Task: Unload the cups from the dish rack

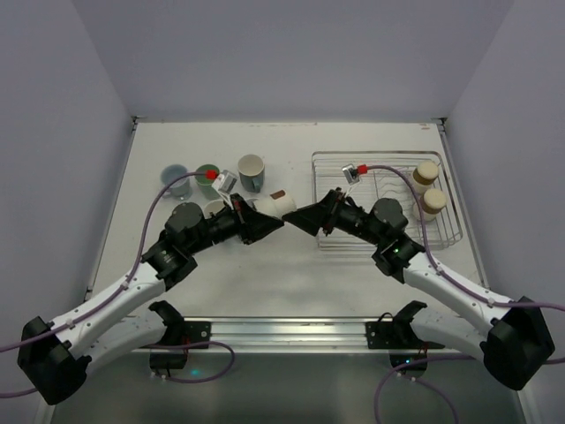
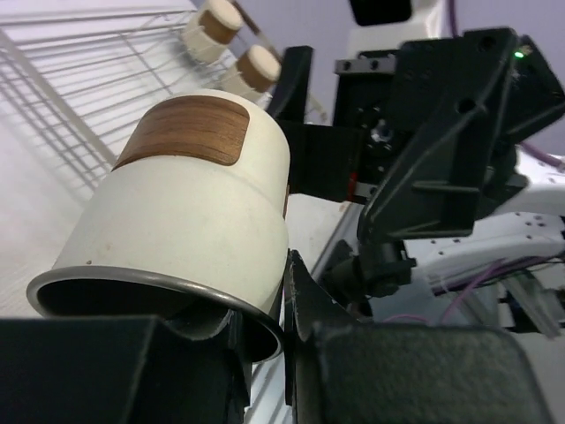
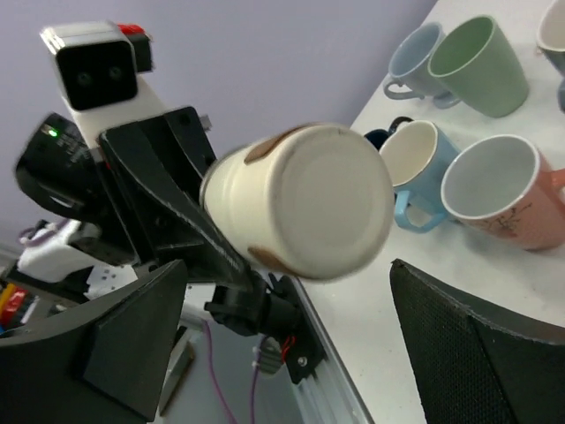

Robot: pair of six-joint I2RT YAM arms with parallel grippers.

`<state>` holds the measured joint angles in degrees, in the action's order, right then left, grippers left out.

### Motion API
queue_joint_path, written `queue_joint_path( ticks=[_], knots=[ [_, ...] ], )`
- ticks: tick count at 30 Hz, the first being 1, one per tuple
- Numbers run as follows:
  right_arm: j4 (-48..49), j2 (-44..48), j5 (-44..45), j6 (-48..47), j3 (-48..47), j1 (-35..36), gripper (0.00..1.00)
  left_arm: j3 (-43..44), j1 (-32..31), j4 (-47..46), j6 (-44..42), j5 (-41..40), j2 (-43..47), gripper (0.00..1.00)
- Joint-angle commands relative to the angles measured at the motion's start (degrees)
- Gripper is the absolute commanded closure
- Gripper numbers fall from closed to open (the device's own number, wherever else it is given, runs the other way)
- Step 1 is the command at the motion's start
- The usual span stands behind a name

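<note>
The cream cup comes back and down with my left gripper next, tilting upright onto the tabletop near the salmon-pink one. The left gripper then releases it, since that spot is bare.
A cream cup with a brown patch hangs in the air between the two arms, lying on its side. My left gripper is shut on its rim, one finger inside the mouth and one outside. My right gripper stands open around the cup's base end, its fingers well apart and off the cup. The silver wire dish rack sits at the right, with two beige cups in its far right end.
Several unloaded cups stand on the table at the left: a grey-blue one, a green one, a dark teal one, plus a light blue mug and a salmon-pink one. Walls close in the table.
</note>
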<state>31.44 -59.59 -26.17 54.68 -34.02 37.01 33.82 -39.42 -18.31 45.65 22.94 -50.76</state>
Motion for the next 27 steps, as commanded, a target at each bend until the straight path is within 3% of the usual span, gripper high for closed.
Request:
queue_joint_path(
  ticks=[1,3,6,10,16,23,27],
  knots=[
    [-10.58,5.27,6.98,-8.25,-1.65,0.43,0.01,11.07,-0.22,26.77,-13.54,-6.23,1.81,1.00],
    [-18.99,8.25,9.99,-14.31,-2.54,0.34,0.01,16.85,-0.22,42.99,-20.05,-8.52,-0.12,1.00],
    [-27.97,12.65,16.75,-20.38,-3.07,0.25,0.01,19.96,-0.31,58.14,-24.20,-12.38,-2.23,1.00],
    [-35.03,17.57,23.00,-24.17,-2.98,-0.10,0.01,19.44,-0.39,68.56,-26.31,-15.81,-4.86,1.00],
    [-39.88,21.01,28.54,-25.84,-3.95,-0.19,0.01,16.01,-2.85,71.30,-26.93,-18.01,-11.45,1.00],
    [-40.14,21.19,29.69,-26.55,-3.60,-0.36,0.01,15.48,-6.63,66.57,-26.49,-19.43,-19.98,1.00],
    [-41.19,21.10,32.49,-26.99,-3.68,-0.28,0.01,15.74,-7.69,63.05,-26.75,-19.60,-25.33,0.95]
  ],
)
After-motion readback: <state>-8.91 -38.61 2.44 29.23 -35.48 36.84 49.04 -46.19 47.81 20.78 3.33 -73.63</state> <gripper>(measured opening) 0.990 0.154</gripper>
